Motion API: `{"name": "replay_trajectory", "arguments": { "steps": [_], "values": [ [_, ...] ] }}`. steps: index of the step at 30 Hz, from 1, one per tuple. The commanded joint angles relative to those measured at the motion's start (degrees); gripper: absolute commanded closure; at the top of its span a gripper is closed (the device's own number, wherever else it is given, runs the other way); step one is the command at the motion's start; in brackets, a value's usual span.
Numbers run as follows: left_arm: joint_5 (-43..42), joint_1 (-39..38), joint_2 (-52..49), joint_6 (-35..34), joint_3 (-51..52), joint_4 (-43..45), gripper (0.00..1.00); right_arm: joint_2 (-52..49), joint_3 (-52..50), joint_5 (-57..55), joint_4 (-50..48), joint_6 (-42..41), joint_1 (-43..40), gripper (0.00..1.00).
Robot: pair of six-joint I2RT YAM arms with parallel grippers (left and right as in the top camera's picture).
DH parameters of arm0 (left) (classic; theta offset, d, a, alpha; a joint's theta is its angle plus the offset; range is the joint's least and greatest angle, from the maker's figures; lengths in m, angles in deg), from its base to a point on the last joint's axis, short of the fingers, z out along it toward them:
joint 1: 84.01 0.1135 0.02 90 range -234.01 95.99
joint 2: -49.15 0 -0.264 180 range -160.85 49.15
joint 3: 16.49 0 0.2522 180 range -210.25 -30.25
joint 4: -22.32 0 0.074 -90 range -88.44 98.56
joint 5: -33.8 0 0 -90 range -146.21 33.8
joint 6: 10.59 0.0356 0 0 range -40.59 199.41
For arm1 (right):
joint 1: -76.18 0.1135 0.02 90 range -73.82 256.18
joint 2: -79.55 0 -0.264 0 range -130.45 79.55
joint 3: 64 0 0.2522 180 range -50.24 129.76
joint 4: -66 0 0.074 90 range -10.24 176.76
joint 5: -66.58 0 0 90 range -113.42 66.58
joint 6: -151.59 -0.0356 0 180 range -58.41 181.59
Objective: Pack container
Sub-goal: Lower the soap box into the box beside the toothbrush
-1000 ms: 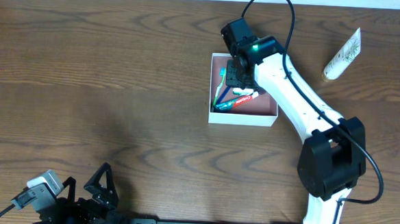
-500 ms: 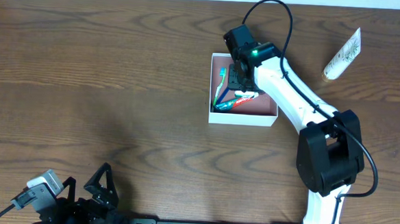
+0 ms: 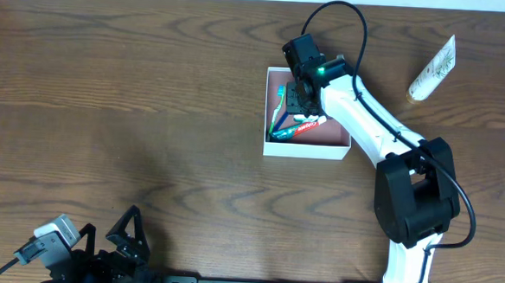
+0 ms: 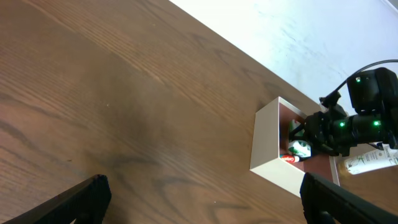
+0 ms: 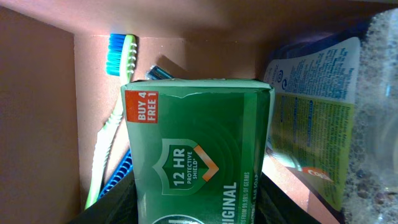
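The soap box is above the container's pink bottom, so my right gripper will lower and release it there, between toothbrush [image 5: 112, 124] and bottle.
The container [image 3: 308, 150], a shallow white box with a pink floor, sits right of the table's centre, also visible in the left wrist view [image 4: 273, 146]. My right gripper [image 3: 300, 99] reaches down into it. In the right wrist view the right gripper [image 5: 196, 208] is shut on a green soap box [image 5: 196, 143], a finger on each long side, just above the pink floor [image 5: 37, 112]. A green toothbrush [image 5: 112, 124] and a blue-and-white bottle [image 5: 314, 106] lie beside it. My left gripper [image 3: 119, 234] rests open at the near left edge, holding nothing.
A white tube [image 3: 434, 69] lies on the table at the far right, outside the container. A red-and-white toothpaste [image 3: 305, 125] lies inside the container near its front. The table's far edge runs just behind the container.
The right arm's elbow has swung slightly left and the wrist has moved down. The gripper stays in the container with the soap box. The left arm has not moved.
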Motion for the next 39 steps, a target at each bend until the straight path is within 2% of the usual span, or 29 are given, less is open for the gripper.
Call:
{"name": "replay_trajectory", "arguments": {
  "steps": [1, 15, 24, 32, 39],
  "values": [
    [0.04, 0.2, 0.2, -0.26, 0.0, 0.04, 0.02, -1.14, -0.33, -0.37, -0.22, 0.83, -0.24, 0.64],
    [0.04, 0.2, 0.2, -0.26, 0.0, 0.04, 0.02, -4.35, -0.35, 0.2, -1.49, 0.83, -0.26, 0.64],
    [0.04, 0.2, 0.2, -0.26, 0.0, 0.04, 0.02, -4.42, -0.35, 0.17, -1.92, 0.83, -0.26, 0.56],
    [0.04, 0.2, 0.2, -0.26, 0.0, 0.04, 0.02, -4.42, -0.35, -0.52, -2.12, 0.83, -0.26, 0.55],
    [0.04, 0.2, 0.2, -0.26, 0.0, 0.04, 0.02, -4.42, -0.35, -0.68, -2.08, 0.83, -0.26, 0.49]
  ]
}}
